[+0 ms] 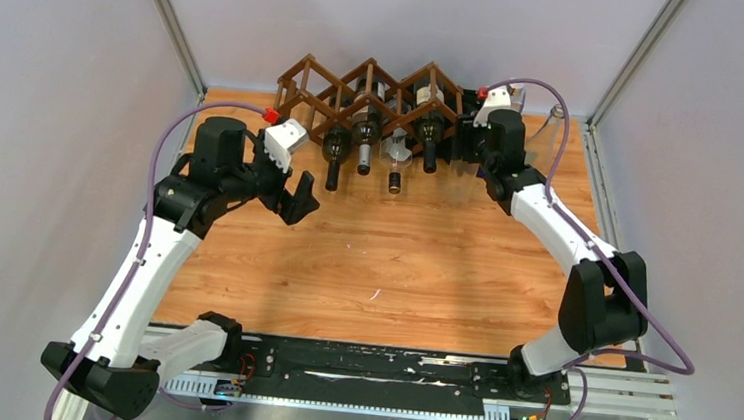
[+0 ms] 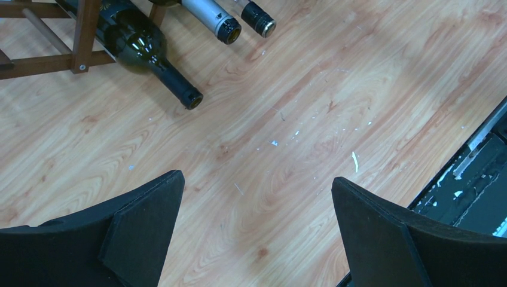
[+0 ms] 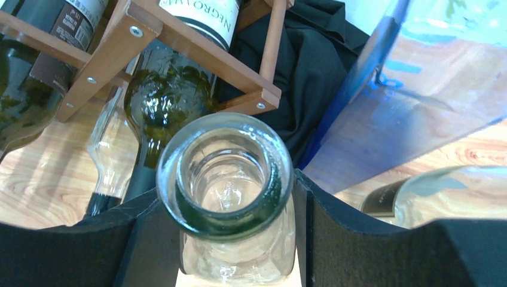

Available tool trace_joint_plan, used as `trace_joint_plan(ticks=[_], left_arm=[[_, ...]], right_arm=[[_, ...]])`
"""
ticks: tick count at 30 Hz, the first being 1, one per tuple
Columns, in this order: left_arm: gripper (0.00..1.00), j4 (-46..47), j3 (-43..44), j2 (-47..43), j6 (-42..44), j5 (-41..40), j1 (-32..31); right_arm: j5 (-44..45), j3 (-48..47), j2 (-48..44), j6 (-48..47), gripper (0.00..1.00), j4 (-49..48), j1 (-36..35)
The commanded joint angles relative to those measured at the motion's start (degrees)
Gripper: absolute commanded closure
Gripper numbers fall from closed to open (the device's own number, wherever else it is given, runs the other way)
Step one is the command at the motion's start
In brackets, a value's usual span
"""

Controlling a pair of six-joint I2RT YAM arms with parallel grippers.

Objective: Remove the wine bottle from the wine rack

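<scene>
My right gripper goes down and slightly toward the rack's corner next, onto the table beside it, because the clear glass bottle [image 3: 226,176] is upright and off the rack.
The dark brown wooden wine rack [image 1: 357,91] stands at the back of the table, with several bottles in its cells, necks toward me. My right gripper [image 1: 475,146] is just off the rack's right end. In the right wrist view it [image 3: 230,239] is shut on the neck of a clear glass wine bottle [image 3: 226,176], whose open mouth points up at the camera; the rack's corner [image 3: 179,45] lies just behind. My left gripper [image 1: 295,196] is open and empty above bare table, in front of the rack's left end; it also shows in the left wrist view [image 2: 257,182].
A dark green bottle [image 3: 161,101] and a clear bottle [image 3: 110,146] lie in the rack beside the held one. A bluish clear pane [image 3: 406,89] and another glass bottle [image 3: 442,197] are to the right. Bottle necks [image 2: 179,86] stick out ahead of the left gripper. Walls enclose the table.
</scene>
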State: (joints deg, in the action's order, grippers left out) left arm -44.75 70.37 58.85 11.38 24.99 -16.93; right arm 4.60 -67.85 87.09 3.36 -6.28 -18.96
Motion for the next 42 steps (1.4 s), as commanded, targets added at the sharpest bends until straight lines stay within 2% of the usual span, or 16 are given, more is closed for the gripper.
trace_joint_plan(ticks=[1, 5, 18, 21, 25, 28, 34, 36, 42], left_arm=[[0.0, -0.22, -0.15, -1.07, 0.66, 0.99, 0.32], [0.0, -0.14, 0.1, -1.11, 0.82, 2.07, 0.36], [0.0, -0.2, 0.08, -0.55, 1.46, 1.73, 0.34], [0.0, -0.18, 0.19, -0.42, 1.32, 1.81, 0.32], [0.0, -0.14, 0.28, -0.38, 1.38, 1.9, 0.32], [0.0, -0.11, 0.43, -0.35, 1.52, 2.03, 0.32], [0.0, -0.27, 0.39, -0.4, 1.57, 2.08, 0.32], [0.0, -0.29, 0.38, -0.38, 1.59, 2.08, 0.32], [0.0, -1.58, 2.14, 1.67, 0.94, 1.67, 0.33]], right_arm=[[2.28, 0.5, 1.44, -1.12, 1.0, -12.86, 0.63], [2.96, 1.92, 3.93, -1.75, 1.0, -17.23, 0.84], [2.81, 3.54, 7.31, -0.51, 0.98, -20.44, 1.03], [2.04, 4.45, 7.24, -0.63, 0.9, -21.89, 0.99], [2.24, 6.59, 6.72, -0.56, 0.69, -24.91, 1.04], [2.53, 6.79, 6.6, -0.5, 0.58, -24.72, 0.97], [2.92, 6.5, 5.49, -0.77, 0.16, -23.77, 0.96], [3.5, 5.98, 4.42, -0.82, 0.12, -22.43, 0.94], [4.32, 4.89, -1.39, -0.39, 0.09, -17.58, 0.92]])
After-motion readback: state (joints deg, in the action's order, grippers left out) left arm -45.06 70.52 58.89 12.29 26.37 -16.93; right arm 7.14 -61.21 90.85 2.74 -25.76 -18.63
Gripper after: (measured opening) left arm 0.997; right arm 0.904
